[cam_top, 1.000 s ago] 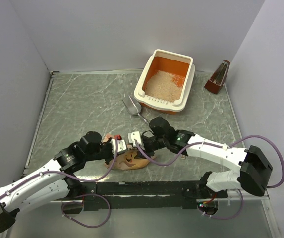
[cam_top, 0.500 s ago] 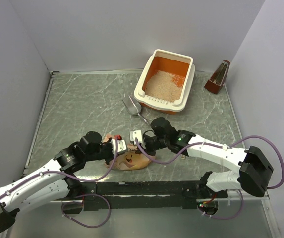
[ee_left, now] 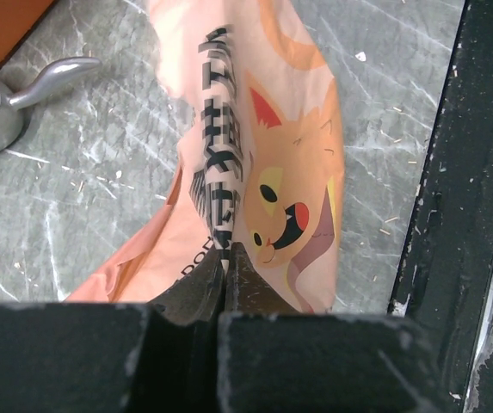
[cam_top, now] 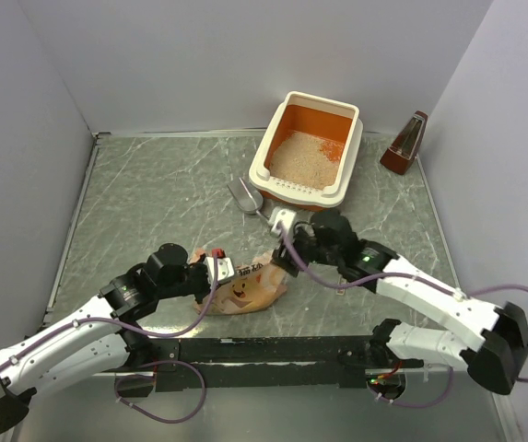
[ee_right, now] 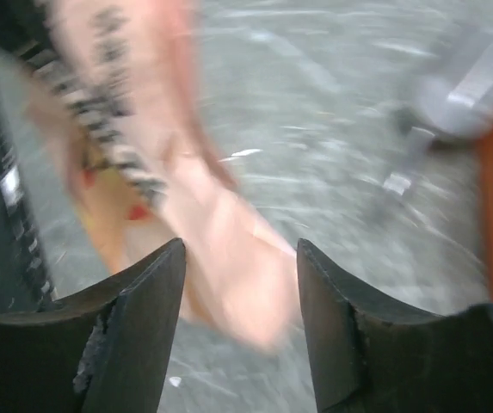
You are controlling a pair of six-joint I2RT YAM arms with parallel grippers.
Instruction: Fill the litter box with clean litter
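The bag's edge stays pinched in my left gripper, so next my empty right gripper leaves the bag, to the right in the top view, and lowers onto the clip (cam_top: 341,286).
The litter box (cam_top: 265,162), cream outside and orange inside, stands at the back right with clean litter (cam_top: 293,158) piled in its near half. A peach-pink cat-print bag (cam_top: 250,287) lies on the table near the front. My left gripper (cam_top: 222,270) is shut on the bag's left part; in the left wrist view its jaws (ee_left: 226,258) pinch a fold of the bag (ee_left: 289,172). My right gripper (cam_top: 280,238) hangs open just above the bag's far end, nothing between its fingers. The right wrist view is blurred, with the bag (ee_right: 229,249) below the open gripper (ee_right: 239,258).
A grey metal scoop (cam_top: 245,195) lies between the bag and the litter box, also in the left wrist view as the scoop (ee_left: 5,103). A brown metronome (cam_top: 405,143) stands at the far right. A black rail (cam_top: 273,350) runs along the near table edge.
My right gripper has opened, let go of the bag and risen back toward the scoop. The bag now lies stretched out further to the right. The left gripper has kept its grip.
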